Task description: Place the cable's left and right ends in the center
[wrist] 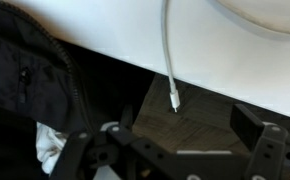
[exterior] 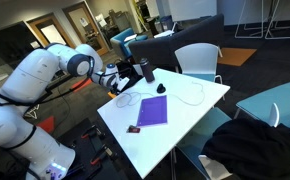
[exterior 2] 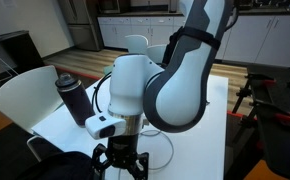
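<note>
The robot's gripper next needs to go down beside the table edge, so that its spread fingers can close around the cable's connector.
A thin white cable (exterior: 190,97) lies in loops on the white table (exterior: 200,105). In the wrist view one cable end (wrist: 173,100) with its connector hangs just over the table edge (wrist: 105,50), above the dark floor. My gripper (wrist: 175,150) is open and empty, its fingers spread to either side below that cable end, not touching it. In both exterior views the gripper (exterior: 118,78) (exterior 2: 120,165) sits at the table's edge. Part of the cable (exterior 2: 166,156) shows beside the arm; the rest is hidden behind it.
A black bottle (exterior: 146,70) (exterior 2: 73,98) stands on the table near the gripper. A purple notebook (exterior: 152,110) lies mid-table, with a small dark object (exterior: 162,89) beyond it. White chairs (exterior: 197,60) surround the table. A black jacket (exterior: 250,145) (wrist: 25,80) lies nearby.
</note>
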`<state>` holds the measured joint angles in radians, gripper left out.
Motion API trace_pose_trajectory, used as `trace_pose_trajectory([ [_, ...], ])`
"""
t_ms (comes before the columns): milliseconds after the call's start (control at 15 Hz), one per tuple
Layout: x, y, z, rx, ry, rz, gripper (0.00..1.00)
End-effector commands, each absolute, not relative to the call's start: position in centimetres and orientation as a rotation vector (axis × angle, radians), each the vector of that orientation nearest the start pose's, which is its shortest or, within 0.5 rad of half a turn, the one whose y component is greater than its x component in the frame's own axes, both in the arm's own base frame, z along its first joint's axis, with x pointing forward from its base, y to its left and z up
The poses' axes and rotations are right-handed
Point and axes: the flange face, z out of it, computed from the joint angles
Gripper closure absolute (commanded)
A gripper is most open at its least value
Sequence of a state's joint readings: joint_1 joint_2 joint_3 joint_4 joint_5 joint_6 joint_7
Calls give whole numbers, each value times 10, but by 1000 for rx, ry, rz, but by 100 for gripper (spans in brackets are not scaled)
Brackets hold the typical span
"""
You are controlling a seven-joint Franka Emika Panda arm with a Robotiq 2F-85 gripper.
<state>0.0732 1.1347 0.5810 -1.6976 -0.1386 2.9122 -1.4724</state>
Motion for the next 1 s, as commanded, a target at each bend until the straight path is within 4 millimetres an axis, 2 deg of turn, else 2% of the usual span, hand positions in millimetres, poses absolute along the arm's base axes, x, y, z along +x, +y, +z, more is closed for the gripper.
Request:
trace_pose_trajectory([
  [0, 553, 392, 37, 1949, 2754, 735, 0],
  [600, 561, 408, 14, 2038, 2739, 706, 0],
  [733, 562, 410, 10, 2048, 2748, 693, 26],
  [933, 564, 411, 6, 2062, 2755, 675, 49],
])
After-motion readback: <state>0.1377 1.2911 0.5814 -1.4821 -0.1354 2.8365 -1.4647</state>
